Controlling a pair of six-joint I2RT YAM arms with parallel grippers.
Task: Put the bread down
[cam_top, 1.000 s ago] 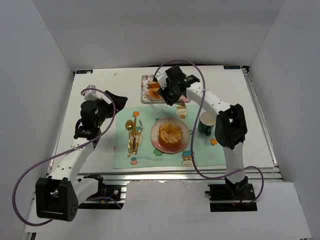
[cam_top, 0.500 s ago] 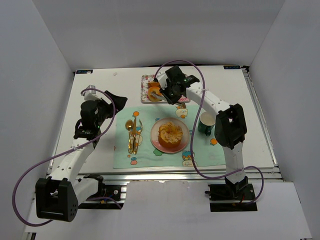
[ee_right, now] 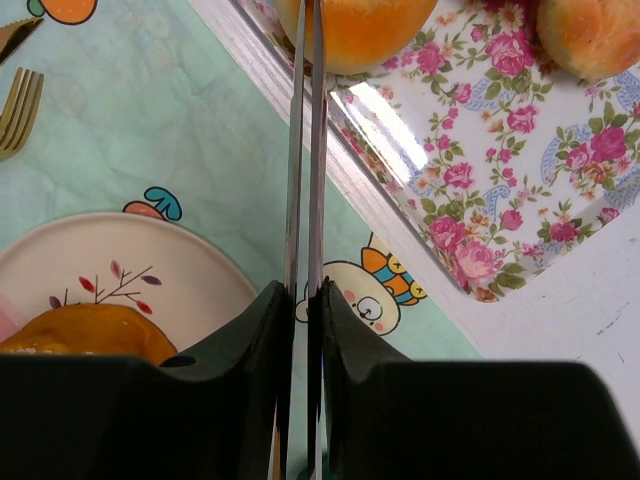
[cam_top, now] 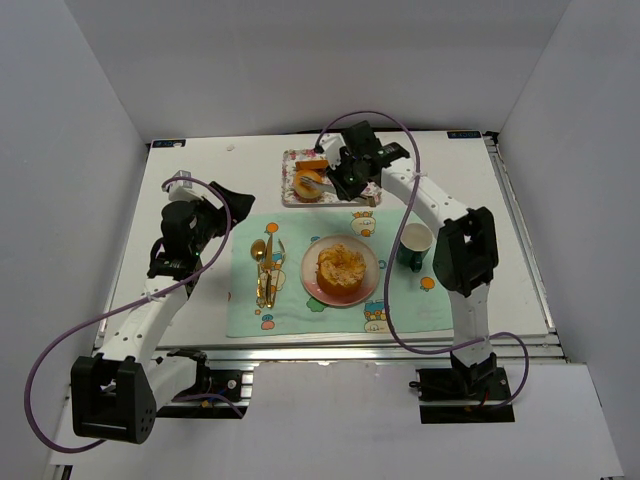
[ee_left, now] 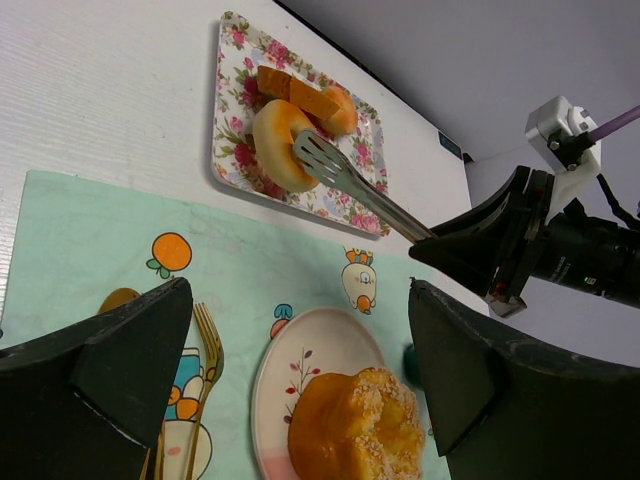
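Note:
My right gripper lifts the ring bread off the tray point(cam_top: 366, 196) next, moves back and lowers it onto the round bun point(cam_top: 341, 265) to release, since its tongs already pinch the bread.
A ring-shaped bread point(cam_top: 305, 184) point(ee_left: 277, 140) point(ee_right: 360, 25) lies on the floral tray point(cam_top: 366, 196) point(ee_left: 225, 150) point(ee_right: 470, 170), beside other bread pieces point(ee_left: 310, 98). My right gripper point(cam_top: 347, 178) point(ee_right: 307, 290) is shut on metal tongs point(ee_left: 350, 185) point(ee_right: 305, 150). Its blades are squeezed close together, and their tips rest on the near side of the ring bread. A round bun point(cam_top: 341, 265) point(ee_left: 355, 425) sits on the pink plate point(cam_top: 371, 262) point(ee_left: 290, 360). My left gripper point(cam_top: 228, 215) point(ee_left: 300, 295) hangs open and holds nothing, above the left part of the placemat point(cam_top: 250, 305).
A gold fork point(cam_top: 268, 270) point(ee_right: 18, 105) and spoon lie on the placemat left of the plate. A green cup point(cam_top: 413, 245) stands right of the plate. White walls close the table in on three sides.
The tongs' blades have closed together at the ring bread. My right gripper has moved only slightly, still holding the tongs at the bread on the tray. The left arm has not moved.

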